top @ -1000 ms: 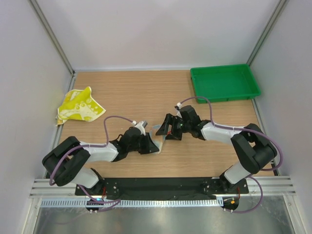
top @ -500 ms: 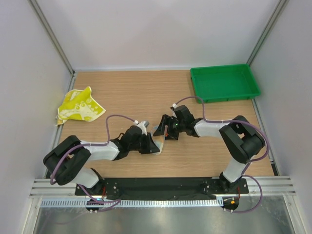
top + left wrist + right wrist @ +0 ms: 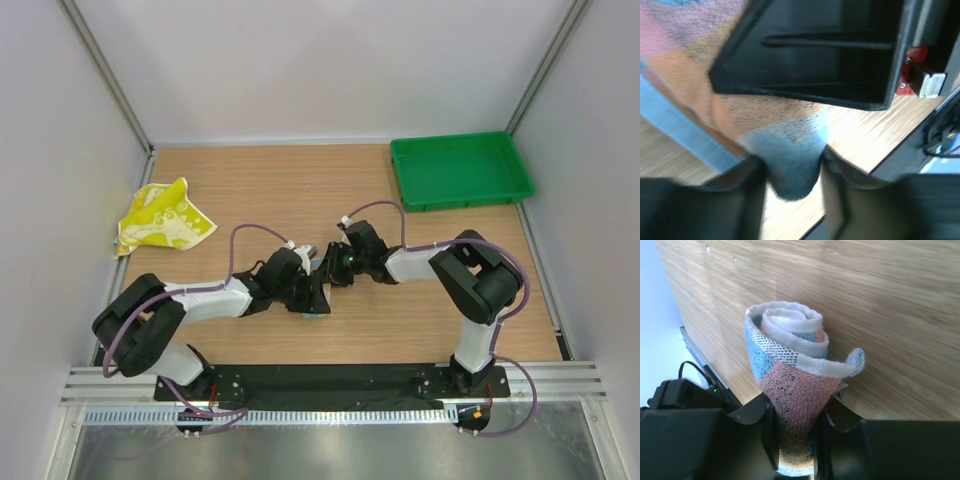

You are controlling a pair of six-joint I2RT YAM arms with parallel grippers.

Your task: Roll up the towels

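Note:
My right gripper is holding the rolled towel. Because the towel is rolled, it should carry it outward, to the gripper's right in the top view, into the green tray and then let it go.
The light blue and orange-pink towel (image 3: 790,340) is a short roll, seen end-on in the right wrist view. My right gripper (image 3: 795,440) is shut on its pink lower part. In the left wrist view one blue end of the same towel (image 3: 790,165) fills the gap between the fingers of my left gripper (image 3: 790,187), touching both. From above, my left gripper (image 3: 308,295) and right gripper (image 3: 332,268) meet at mid-table and hide nearly all of the roll. The yellow towel (image 3: 160,218) lies loose and unrolled at the far left.
A green tray (image 3: 460,170) stands at the back right corner. White walls close the table on three sides. The right gripper's black body (image 3: 810,60) hangs just above my left fingers.
My right gripper has moved left onto the roll and closed on it. The left gripper moved a little to the right and its fingers have eased apart a little.

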